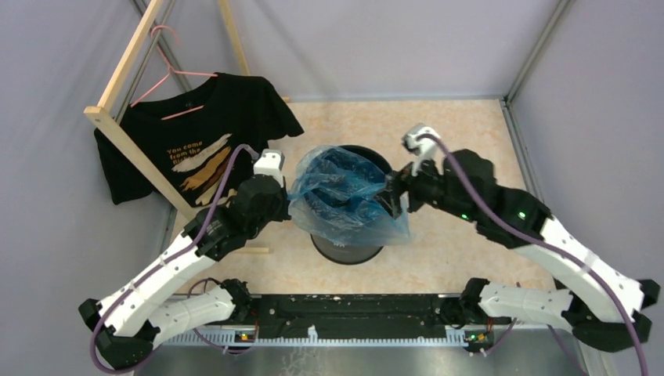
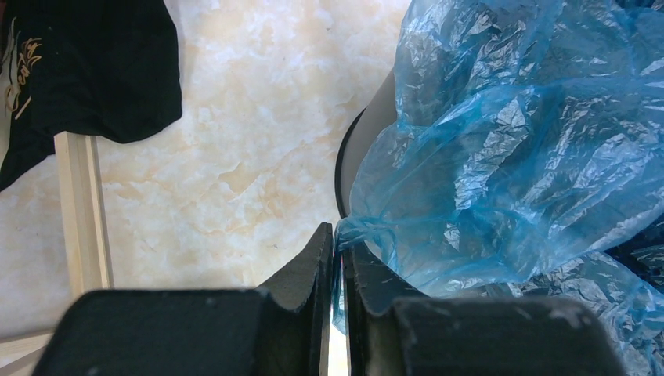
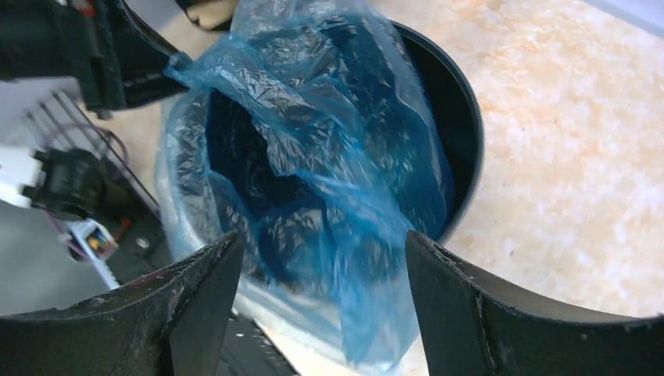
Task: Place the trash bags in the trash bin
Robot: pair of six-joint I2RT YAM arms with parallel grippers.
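My right gripper moves to the left in the top view and down onto the bag's loose fold [image 1: 362, 192] [image 3: 341, 188] next, since it sags inside the bare bin rim.
The dark round trash bin [image 1: 346, 252] stands mid-table. The crinkly light-blue trash bag [image 1: 344, 196] is draped over its mouth and hangs down the near and right sides. My left gripper [image 1: 285, 202] is at the bin's left rim, shut on a pinched edge of the bag [image 2: 356, 229]. My right gripper [image 1: 394, 190] is at the bin's right rim, open; in the right wrist view the bag [image 3: 329, 172] and bin rim [image 3: 462, 133] lie beyond its spread fingers [image 3: 450, 305], and nothing is held.
A black T-shirt [image 1: 196, 137] hangs on a pink hanger [image 1: 168, 74] from a wooden rack [image 1: 125, 133] at the back left. Grey walls enclose the table. The arm bases sit along the black rail [image 1: 352, 309] at the near edge.
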